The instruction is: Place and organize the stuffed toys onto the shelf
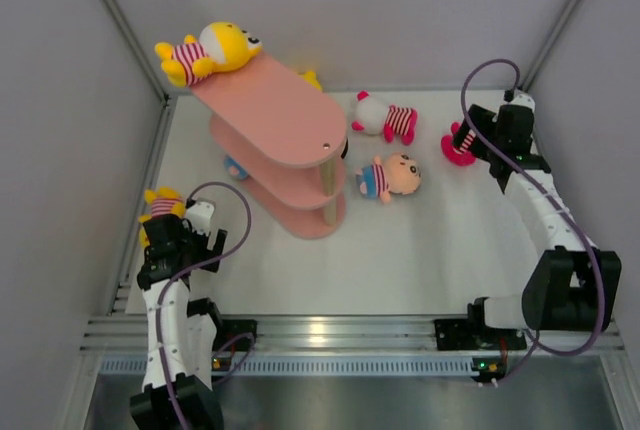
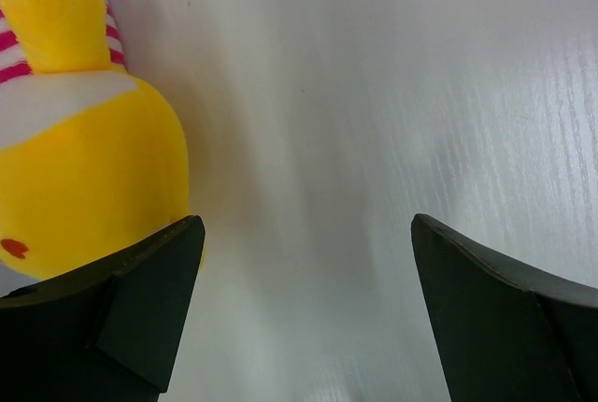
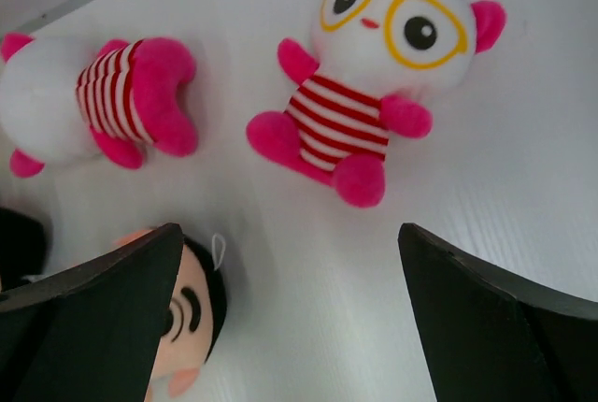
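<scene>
I will lower my right gripper next until its fingers are around the glasses-faced pink toy's nearer leg, which sticks out toward them.
The pink three-tier shelf (image 1: 272, 120) stands at the back left, with a yellow stuffed toy (image 1: 212, 50) lying on its top board. Another yellow toy (image 1: 160, 204) (image 2: 84, 168) lies just left of my open left gripper (image 1: 172, 224) (image 2: 304, 266), beside the left finger (image 2: 149, 299). Two pink toys (image 1: 385, 118) (image 1: 458, 146) and a beige-headed blue-shirted toy (image 1: 392, 176) lie on the table right of the shelf. My right gripper (image 1: 480, 136) (image 3: 290, 271) hangs open above them: the glasses-faced pink toy (image 3: 374, 75) ahead, the other pink one (image 3: 93, 107) to the left, the beige head (image 3: 182, 327) by its left finger.
A blue toy (image 1: 235, 165) peeks out from under the shelf's lower boards, and a yellow bit (image 1: 312, 78) shows behind the shelf. Grey walls close in the white table (image 1: 400, 250) on three sides. A metal rail (image 1: 330, 335) runs along the near edge.
</scene>
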Motion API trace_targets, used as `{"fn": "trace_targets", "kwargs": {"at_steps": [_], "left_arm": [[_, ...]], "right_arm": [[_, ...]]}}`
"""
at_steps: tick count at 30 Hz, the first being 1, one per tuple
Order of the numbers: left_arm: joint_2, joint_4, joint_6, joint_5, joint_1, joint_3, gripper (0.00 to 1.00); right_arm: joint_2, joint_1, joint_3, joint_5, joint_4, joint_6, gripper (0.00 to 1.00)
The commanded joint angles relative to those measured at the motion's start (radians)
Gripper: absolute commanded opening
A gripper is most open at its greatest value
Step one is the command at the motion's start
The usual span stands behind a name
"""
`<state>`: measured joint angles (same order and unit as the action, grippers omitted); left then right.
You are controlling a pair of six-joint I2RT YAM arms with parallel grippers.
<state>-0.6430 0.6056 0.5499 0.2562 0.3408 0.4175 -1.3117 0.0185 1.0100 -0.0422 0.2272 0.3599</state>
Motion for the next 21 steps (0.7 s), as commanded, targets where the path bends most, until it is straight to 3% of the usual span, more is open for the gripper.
{"fn": "trace_targets", "kwargs": {"at_steps": [1,10,13,16,21], "left_arm": [[0.0,0.002,0.015,-0.005,0.004,0.044,0.99],[-0.05,0.002,-0.004,-0.047,0.003,0.052,0.99],[-0.055,0.002,-0.008,-0.058,0.003,0.05,0.99],[-0.055,0.002,-0.01,-0.058,0.004,0.05,0.99],[-0.05,0.002,-0.01,-0.061,0.003,0.05,0.98]], "right_arm": [[-0.144,0.07,0.117,-0.039,0.014,-0.038,0.99],[-0.421,0.089,0.203,0.066,-0.089,-0.082,0.92],[-0.486,0.089,0.22,0.077,-0.118,-0.085,0.8],[-0.495,0.092,0.205,0.073,-0.179,-0.091,0.56],[-0.459,0.093,0.187,0.062,-0.218,-0.139,0.06]]}}
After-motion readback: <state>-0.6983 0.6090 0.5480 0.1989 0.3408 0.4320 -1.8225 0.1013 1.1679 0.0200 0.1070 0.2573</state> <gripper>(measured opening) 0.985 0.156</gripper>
